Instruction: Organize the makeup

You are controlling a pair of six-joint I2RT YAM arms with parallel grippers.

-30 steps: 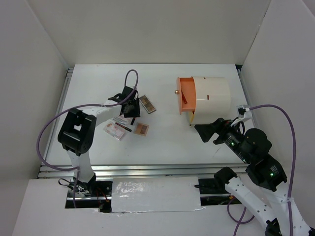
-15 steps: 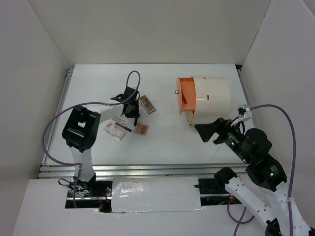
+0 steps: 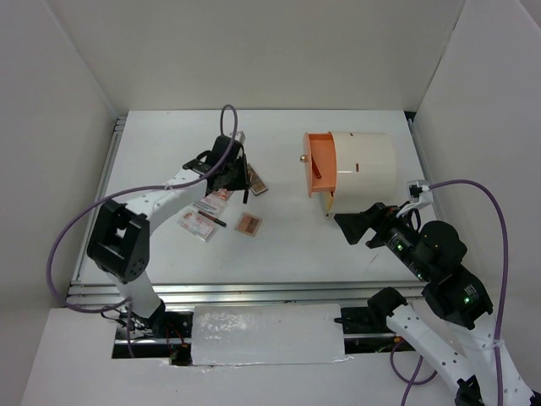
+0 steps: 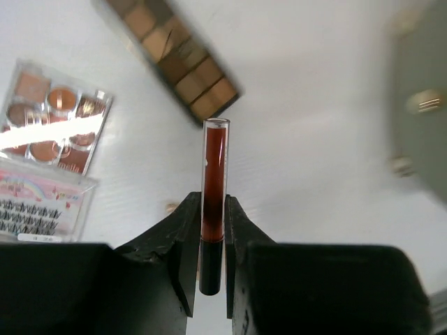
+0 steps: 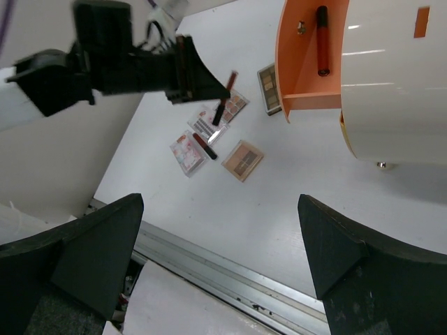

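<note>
To the right of my left gripper in the top view, the open orange drawer (image 3: 325, 159) holds one tube and still has room, so I will lift the gloss over it and release.
My left gripper (image 3: 243, 180) (image 4: 213, 207) is shut on a slim tube of red-brown gloss (image 4: 214, 174) with a dark cap, held above the table; the tube also shows in the right wrist view (image 5: 225, 98). Under it lie a long brown eyeshadow palette (image 3: 257, 181) (image 4: 174, 59), a clear palette with round pans (image 4: 56, 122) and a pink-white lash packet (image 4: 38, 209). A small square beige palette (image 3: 248, 223) (image 5: 243, 160), a pink-white packet (image 3: 196, 224) (image 5: 185, 153) and a dark stick (image 5: 204, 145) lie nearer me. My right gripper (image 3: 349, 227) (image 5: 220, 202) is open and empty.
A cream cylindrical container (image 3: 363, 163) lies at the right with its orange drawer (image 3: 319, 165) pulled open towards the left; a dark red tube (image 5: 322, 40) lies in the drawer. A metal rail (image 3: 254, 292) runs along the table's near edge.
My left gripper has risen from the pile of makeup with the gloss tube in it and swung a little right and away from me. The right arm has not moved.
</note>
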